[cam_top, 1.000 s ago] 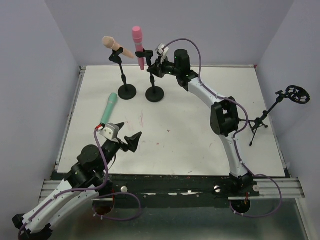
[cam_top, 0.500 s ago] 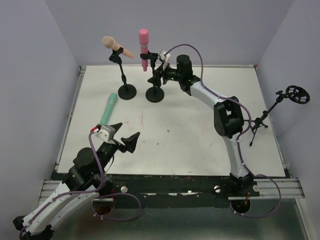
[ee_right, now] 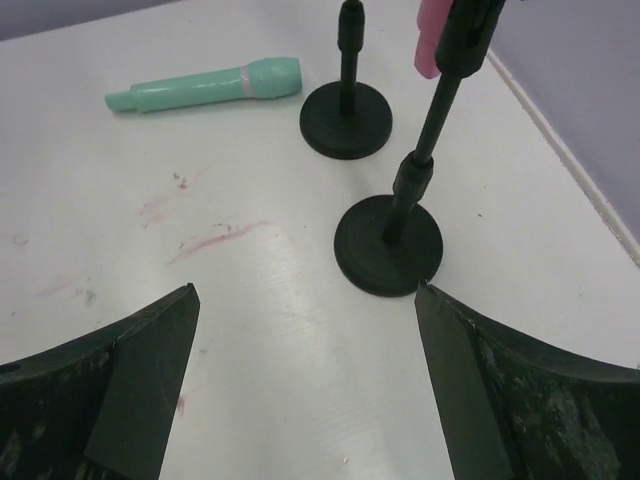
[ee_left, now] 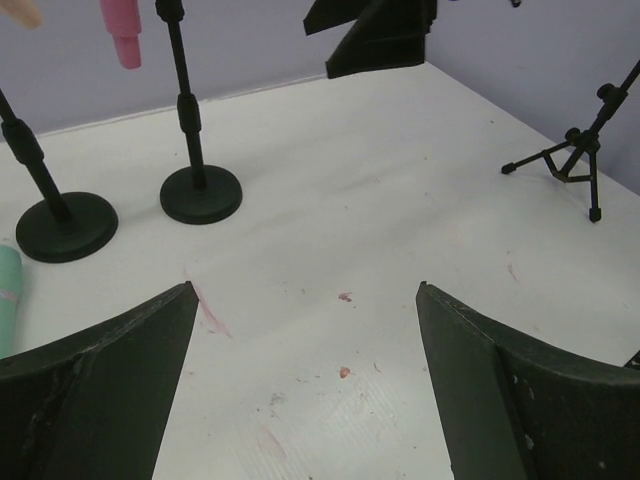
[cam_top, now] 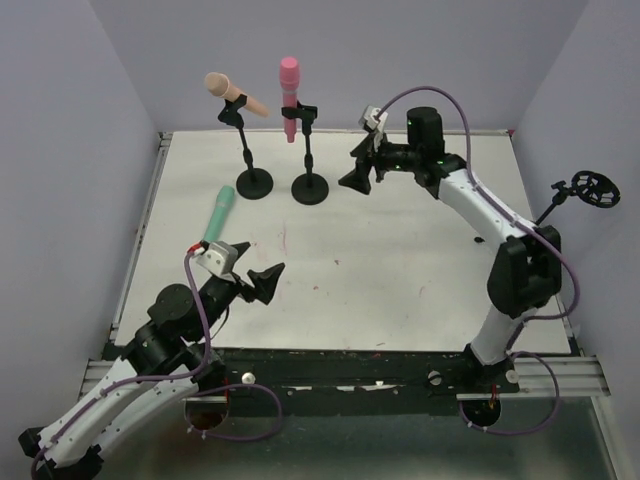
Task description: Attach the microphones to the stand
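Note:
My right gripper is open and needs to go toward the right in the top view onto the tripod stand's post (cam_top: 547,210) and close, because the stand's ring holder is empty.
The pink microphone (cam_top: 290,85) stands upright in the clip of the right-hand round-based stand (cam_top: 310,188). The peach microphone (cam_top: 228,92) sits tilted in the clip of the left-hand stand (cam_top: 254,183). The mint green microphone (cam_top: 219,214) lies flat on the table, near the left edge. My right gripper (cam_top: 357,172) is open and empty, a short way right of the pink microphone's stand (ee_right: 388,245). My left gripper (cam_top: 255,265) is open and empty, just near and right of the mint microphone (ee_left: 8,300), apart from it.
A small black tripod stand (cam_top: 575,195) with a round ring holder stands at the table's right edge. The white table (cam_top: 380,270) carries faint pink smears (ee_right: 215,238). Purple walls close in the back and both sides.
My right gripper opened, let go of the pink microphone's stand and drew back to the right. The pink microphone straightened up in its clip. The left arm barely shifted.

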### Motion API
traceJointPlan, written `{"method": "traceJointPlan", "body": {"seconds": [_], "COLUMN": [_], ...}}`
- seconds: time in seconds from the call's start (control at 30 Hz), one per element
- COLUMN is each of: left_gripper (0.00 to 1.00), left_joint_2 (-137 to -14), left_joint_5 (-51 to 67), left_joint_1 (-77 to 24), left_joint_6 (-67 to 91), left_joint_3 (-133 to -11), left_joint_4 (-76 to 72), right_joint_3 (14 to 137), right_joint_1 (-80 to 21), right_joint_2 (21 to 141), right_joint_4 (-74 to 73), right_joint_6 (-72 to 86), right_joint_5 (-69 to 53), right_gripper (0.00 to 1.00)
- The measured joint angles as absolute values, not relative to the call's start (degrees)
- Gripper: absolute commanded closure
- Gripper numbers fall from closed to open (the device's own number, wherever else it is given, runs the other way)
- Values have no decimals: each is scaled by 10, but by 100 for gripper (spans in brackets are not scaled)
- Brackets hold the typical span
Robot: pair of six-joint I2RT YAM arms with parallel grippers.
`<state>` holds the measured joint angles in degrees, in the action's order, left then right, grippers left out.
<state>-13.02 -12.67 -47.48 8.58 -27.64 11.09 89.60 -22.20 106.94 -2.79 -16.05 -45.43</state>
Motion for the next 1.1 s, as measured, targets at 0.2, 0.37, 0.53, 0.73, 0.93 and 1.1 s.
{"method": "traceJointPlan", "body": {"seconds": [0.2, 0.37, 0.53, 0.73, 0.93, 1.1], "left_gripper": [2, 2, 2, 2, 2, 2], "left_joint_2": [-234, -296, -317, -308, -258, -251], "left_joint_5": [-96, -77, -58, -42, -40, -40], "left_joint_1": [-473, -470, -467, -466, -466, -466], "left_joint_6": [73, 28, -8, -23, -30, -38], "left_joint_3": [-365, -404, -387, -382, -373, -368], "left_joint_4": [139, 151, 152, 166, 169, 171], "right_joint_3": [847, 761, 708, 695, 655, 617], "right_joint_1": [-211, -171, -42, 77, 187, 222], "right_joint_2": [889, 720, 592, 507, 469, 461], "right_joint_4": [-243, -338, -387, -439, -438, -433], "right_joint_6": [-285, -302, -290, -253, -176, -117], "right_joint_5": [-460, -442, -405, -356, -251, -171], "right_gripper": [0, 0, 0, 0, 0, 1]}}
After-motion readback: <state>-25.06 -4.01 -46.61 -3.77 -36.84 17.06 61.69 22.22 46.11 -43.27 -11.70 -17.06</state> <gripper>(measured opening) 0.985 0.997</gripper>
